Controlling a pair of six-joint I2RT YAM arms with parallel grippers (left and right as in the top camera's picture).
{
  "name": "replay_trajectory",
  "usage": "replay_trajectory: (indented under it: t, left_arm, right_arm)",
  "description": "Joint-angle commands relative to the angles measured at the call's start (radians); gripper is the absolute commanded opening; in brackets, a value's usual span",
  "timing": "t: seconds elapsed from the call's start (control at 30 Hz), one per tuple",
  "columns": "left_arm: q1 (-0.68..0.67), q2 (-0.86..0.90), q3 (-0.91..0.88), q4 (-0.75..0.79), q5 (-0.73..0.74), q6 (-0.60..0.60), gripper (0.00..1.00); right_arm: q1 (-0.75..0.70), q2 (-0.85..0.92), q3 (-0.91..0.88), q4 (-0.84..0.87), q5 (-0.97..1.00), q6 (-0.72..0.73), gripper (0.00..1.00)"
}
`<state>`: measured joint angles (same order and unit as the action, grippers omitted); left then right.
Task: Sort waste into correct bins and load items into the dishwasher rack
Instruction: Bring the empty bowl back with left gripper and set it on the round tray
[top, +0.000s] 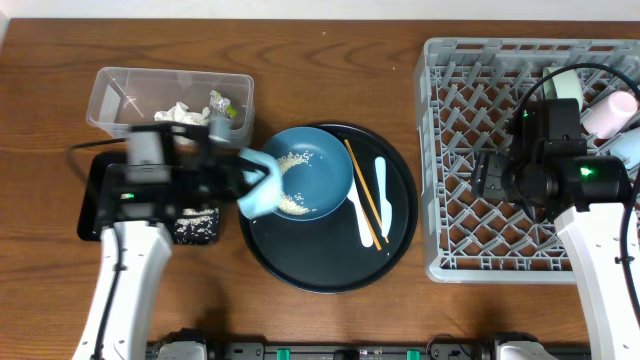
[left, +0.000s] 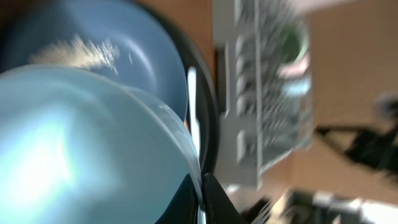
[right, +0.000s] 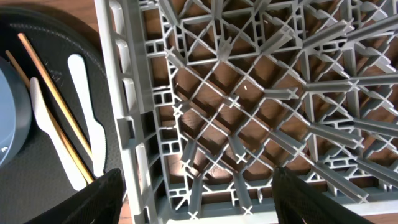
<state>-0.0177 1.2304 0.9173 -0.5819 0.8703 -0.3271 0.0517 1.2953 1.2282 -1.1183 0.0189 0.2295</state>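
Note:
The bare near part of the round tray is below my left gripper and to its right in the overhead view. I will swing there, go down and let go of the bowl.
My left gripper (top: 246, 186) (left: 200, 200) is shut on the rim of a small pale bowl (top: 258, 192) (left: 81, 149) that looks light blue. It holds the bowl tilted at the left edge of the dark-blue bowl (top: 318, 165) (left: 106, 56). White rice grains (top: 290, 204) (left: 78, 51) lie inside the dark-blue bowl. Wooden chopsticks (top: 362, 195) (right: 56, 106) and white cutlery (top: 381, 190) (right: 87, 106) rest on the round black tray (top: 330, 262). My right gripper (top: 490, 175) (right: 205, 208) hangs open over the grey dishwasher rack (top: 470, 90) (right: 249, 99), with nothing between its fingers.
A clear tub (top: 120, 88) at the back left holds a crumpled napkin (top: 180, 114) and a small wrapper (top: 222, 104). A black rectangular tray (top: 95, 205) with rice (top: 197, 226) lies under my left arm. A green bowl (top: 565, 85), a pink cup (top: 612, 110) and a light-blue cup (top: 628, 150) stand in the rack's far right.

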Motion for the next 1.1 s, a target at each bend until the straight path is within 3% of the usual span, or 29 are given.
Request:
replay_trajectory:
  t: [0.0, 0.3, 0.47, 0.7, 1.07]
  left_arm:
    - [-0.153, -0.007, 0.008, -0.013, -0.190, 0.039, 0.06]
    - [-0.535, 0.080, 0.006, -0.004, -0.443, 0.006, 0.06]
    - [-0.661, 0.187, 0.006, 0.060, -0.465, 0.005, 0.06]
    - [-0.737, 0.297, 0.007, 0.117, -0.478, -0.008, 0.06]
    - [-0.739, 0.299, 0.007, 0.124, -0.479, -0.007, 0.06]
  right_arm:
    - [-0.007, -0.001, 0.003, 0.000, 0.008, -0.010, 0.72]
    - [-0.007, -0.001, 0.003, 0.000, 0.008, -0.010, 0.72]
    - [-0.007, -0.001, 0.003, -0.001, 0.008, -0.010, 0.72]
    - [-0.007, -0.001, 0.003, -0.004, 0.008, -0.010, 0.72]
    - [-0.006, -0.001, 0.003, -0.004, 0.008, -0.010, 0.72]
